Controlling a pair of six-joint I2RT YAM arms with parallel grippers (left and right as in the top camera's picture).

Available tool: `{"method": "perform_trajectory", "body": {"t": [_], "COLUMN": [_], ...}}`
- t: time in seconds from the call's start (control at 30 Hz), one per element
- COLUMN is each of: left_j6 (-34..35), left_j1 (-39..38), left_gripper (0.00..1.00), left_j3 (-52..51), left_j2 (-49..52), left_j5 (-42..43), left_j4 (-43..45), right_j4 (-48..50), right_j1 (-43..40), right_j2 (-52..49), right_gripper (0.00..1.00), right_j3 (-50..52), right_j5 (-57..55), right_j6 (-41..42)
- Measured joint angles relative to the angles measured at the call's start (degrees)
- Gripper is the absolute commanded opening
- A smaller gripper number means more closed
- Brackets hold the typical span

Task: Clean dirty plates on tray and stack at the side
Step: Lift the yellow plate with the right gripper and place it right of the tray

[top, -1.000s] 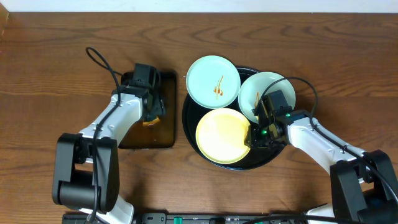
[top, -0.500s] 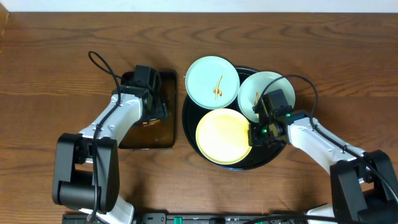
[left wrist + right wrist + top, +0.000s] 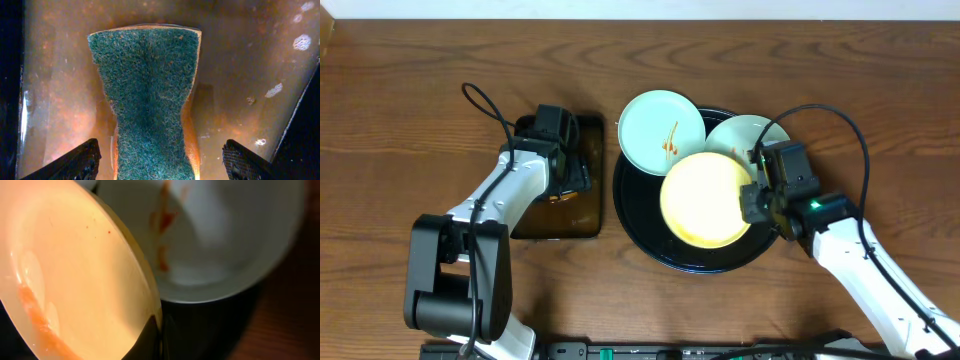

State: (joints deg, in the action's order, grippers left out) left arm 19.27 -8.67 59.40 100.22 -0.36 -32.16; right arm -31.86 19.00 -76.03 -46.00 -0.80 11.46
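Note:
Bare tabletop lies right of my right gripper in the overhead view, so next my right gripper will raise the cream-yellow plate (image 3: 705, 200), carry it there, lower it and release.
The round black tray (image 3: 645, 232) holds two plates. One mint-green plate (image 3: 655, 126) with a red streak lies at its back left. A second mint-green plate (image 3: 735, 135) lies at the back right, also in the right wrist view (image 3: 225, 240). My right gripper (image 3: 756, 203) is shut on the right rim of the cream-yellow plate (image 3: 705, 200) and holds it lifted and tilted over the tray; that plate shows an orange smear in the right wrist view (image 3: 75, 280). My left gripper (image 3: 160, 160) is open, its jaws either side of a teal sponge (image 3: 147, 95).
The sponge lies in a rectangular brown-bottomed tray (image 3: 565, 215) left of the black tray. Brown wood-grain tabletop (image 3: 820, 60) surrounds both. The right arm's cable (image 3: 840, 120) arcs over the table at the right.
My right gripper has lifted the cream-yellow plate and carried it right and back, so it now overlaps the right mint-green plate. The left arm has hardly moved.

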Motion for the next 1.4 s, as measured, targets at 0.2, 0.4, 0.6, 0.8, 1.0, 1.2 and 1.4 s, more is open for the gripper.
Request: {"method": "perform_trajectory", "body": {"t": [0.2, 0.4, 0.6, 0.8, 1.0, 1.2, 1.4], "left_j6": [0.0, 0.0, 0.0, 0.0, 0.0, 0.0, 0.0], "left_j1": [0.0, 0.0, 0.0, 0.0, 0.0, 0.0, 0.0], "left_gripper": [0.79, 0.79, 0.79, 0.79, 0.79, 0.79, 0.79], "left_j3": [0.0, 0.0, 0.0, 0.0, 0.0, 0.0, 0.0], "left_j2": [0.0, 0.0, 0.0, 0.0, 0.0, 0.0, 0.0], "left_j5": [0.0, 0.0, 0.0, 0.0, 0.0, 0.0, 0.0], "left_j4": [0.1, 0.1, 0.2, 0.3, 0.3, 0.4, 0.4], "right_j4": [1.5, 3.7, 4.9, 7.8, 8.0, 8.2, 7.7], "right_j1": [3.1, 10.7, 19.6, 26.6, 26.9, 26.9, 20.2], "right_j2": [5.7, 11.1, 11.2, 11.2, 11.2, 11.2, 11.2], "right_gripper": [0.01, 0.01, 0.01, 0.01, 0.01, 0.01, 0.01], "right_j3": [0.0, 0.0, 0.0, 0.0, 0.0, 0.0, 0.0], "right_j5": [-7.3, -19.0, -32.5, -44.6, -47.9, -49.7, -50.2], "right_j6": [-2.1, -8.1, -13.2, -16.2, -17.2, -17.4, -12.1]}}
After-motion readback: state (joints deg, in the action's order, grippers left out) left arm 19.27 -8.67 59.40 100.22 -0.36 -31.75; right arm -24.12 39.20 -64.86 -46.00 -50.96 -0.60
